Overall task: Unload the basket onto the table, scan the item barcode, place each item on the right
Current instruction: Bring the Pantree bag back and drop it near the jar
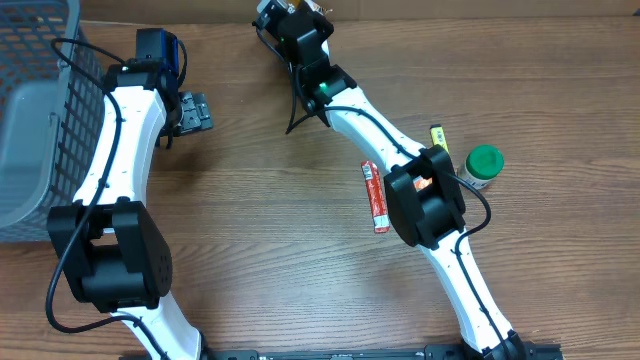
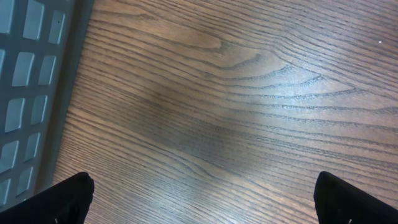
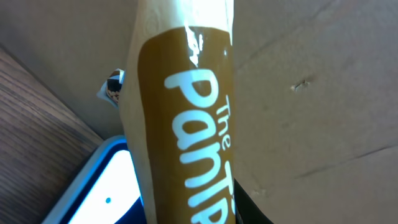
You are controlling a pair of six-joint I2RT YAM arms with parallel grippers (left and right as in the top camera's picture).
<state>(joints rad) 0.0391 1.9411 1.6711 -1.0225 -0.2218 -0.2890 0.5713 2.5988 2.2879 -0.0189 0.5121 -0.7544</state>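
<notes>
The red snack bar's far end [image 1: 367, 166] has bare wood with room beside it, so next my right gripper needs to swing back toward it from the white panel and release the packet there.
A tan and brown packet [image 3: 180, 93] with white lettering stands upright in the right wrist view, filling the middle of the frame. My right gripper [image 3: 193, 211] is shut on its lower part, and one dark finger [image 3: 252, 208] shows on each side of it. From overhead, that gripper [image 1: 290, 15] sits at the table's far edge. No barcode shows on the packet's visible face. The black and blue wrist of my left arm is at the back left. My left gripper [image 1: 193, 110] is open just right of it, and its fingertips [image 2: 68, 199] hover over bare wood.
A grey mesh basket [image 1: 35, 110] fills the left side. A red snack bar [image 1: 374, 196], a yellow item [image 1: 438, 137] and a green-lidded jar [image 1: 482, 166] lie near the right arm. A blue-edged white panel [image 3: 106, 193] and a cardboard wall [image 3: 311, 93] are behind the packet.
</notes>
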